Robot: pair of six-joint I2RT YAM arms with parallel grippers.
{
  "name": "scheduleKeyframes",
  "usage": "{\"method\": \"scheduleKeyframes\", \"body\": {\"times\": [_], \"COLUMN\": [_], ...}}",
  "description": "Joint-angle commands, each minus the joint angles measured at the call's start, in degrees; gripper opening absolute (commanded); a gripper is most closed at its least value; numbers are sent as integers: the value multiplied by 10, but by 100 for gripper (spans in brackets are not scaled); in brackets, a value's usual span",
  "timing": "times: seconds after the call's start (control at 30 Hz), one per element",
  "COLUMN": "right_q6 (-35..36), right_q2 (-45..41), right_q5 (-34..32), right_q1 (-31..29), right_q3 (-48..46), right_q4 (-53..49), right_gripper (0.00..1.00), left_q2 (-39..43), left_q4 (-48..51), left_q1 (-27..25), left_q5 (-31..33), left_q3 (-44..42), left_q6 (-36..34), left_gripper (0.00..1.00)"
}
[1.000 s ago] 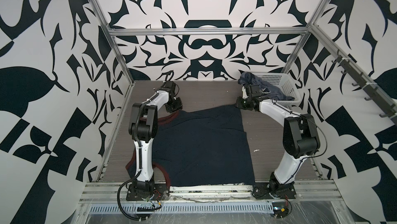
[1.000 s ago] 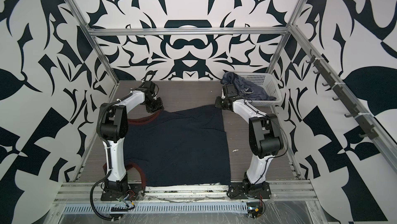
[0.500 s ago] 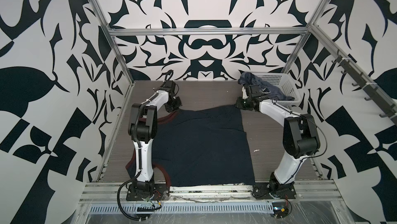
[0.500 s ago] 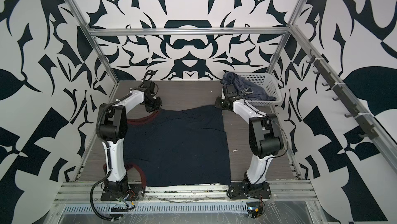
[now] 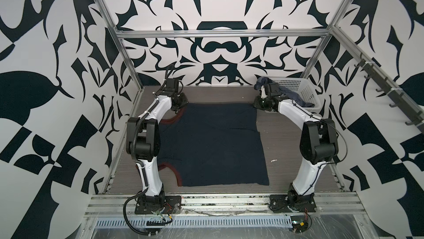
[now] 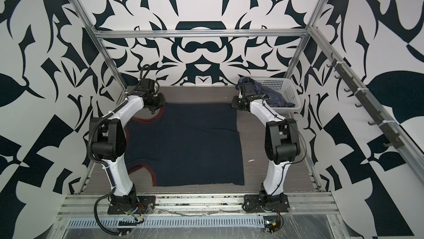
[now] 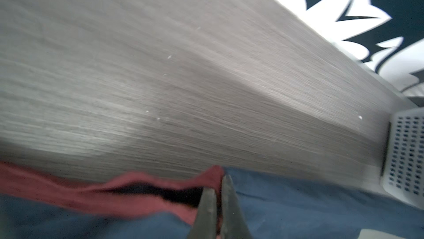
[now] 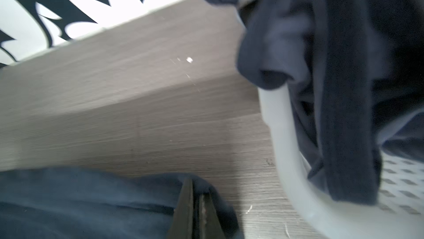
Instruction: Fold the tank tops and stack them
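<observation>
Creases run across the shirt. My left gripper will next lift the red-trimmed far corner up, then lower it to the near edge of the bare strip (image 5: 194, 101) (image 7: 240, 164) and let it go.
The dark navy tank top (image 5: 213, 143) (image 6: 188, 143) lies spread flat on the table, its dark-red trim (image 5: 171, 120) (image 7: 137, 180) along the left side. My left gripper (image 5: 177, 109) (image 6: 156, 109) (image 7: 218, 182) is shut on the red-trimmed far-left corner. At the far-right corner my right gripper (image 5: 257, 104) (image 6: 234, 104) (image 8: 195, 187) is shut on a fold of navy fabric (image 8: 91, 203). The slate-blue tank top (image 5: 289, 95) (image 6: 270, 93) (image 8: 321, 65) hangs crumpled over the basket's rim; its graphic is hidden.
The white perforated basket (image 5: 305, 91) (image 6: 286, 88) (image 8: 286, 134) (image 7: 406, 153) stands at the far right corner, close beside the right gripper. A strip of bare wooden table (image 5: 218, 94) runs behind the shirt. A small white scrap (image 5: 273, 160) lies right of the shirt.
My left gripper has closed on the red-trimmed corner. The shirt's far edge has shifted toward the back wall and now runs straighter between the two grippers.
</observation>
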State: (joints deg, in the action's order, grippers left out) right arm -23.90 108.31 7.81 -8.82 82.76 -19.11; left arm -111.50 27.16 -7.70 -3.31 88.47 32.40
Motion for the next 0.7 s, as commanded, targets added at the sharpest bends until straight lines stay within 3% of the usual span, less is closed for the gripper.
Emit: {"method": "scheduleKeyframes", "body": {"times": [0.0, 0.3, 0.67], "right_q6": [-21, -38, -20], "right_q2": [-2, -59, -263], "right_q5": [41, 92, 103], "right_q1": [19, 26, 25], "right_q3": [10, -21, -66], "right_q4": [15, 34, -17], "right_gripper": [0, 0, 0], "left_q2": [39, 121, 379], "left_q4": [-60, -115, -108], "left_q1": [15, 17, 17], "left_q5": [-17, -44, -5], "left_q3": [-57, -116, -215], "left_q6": [29, 25, 3], "left_gripper": [0, 0, 0]}}
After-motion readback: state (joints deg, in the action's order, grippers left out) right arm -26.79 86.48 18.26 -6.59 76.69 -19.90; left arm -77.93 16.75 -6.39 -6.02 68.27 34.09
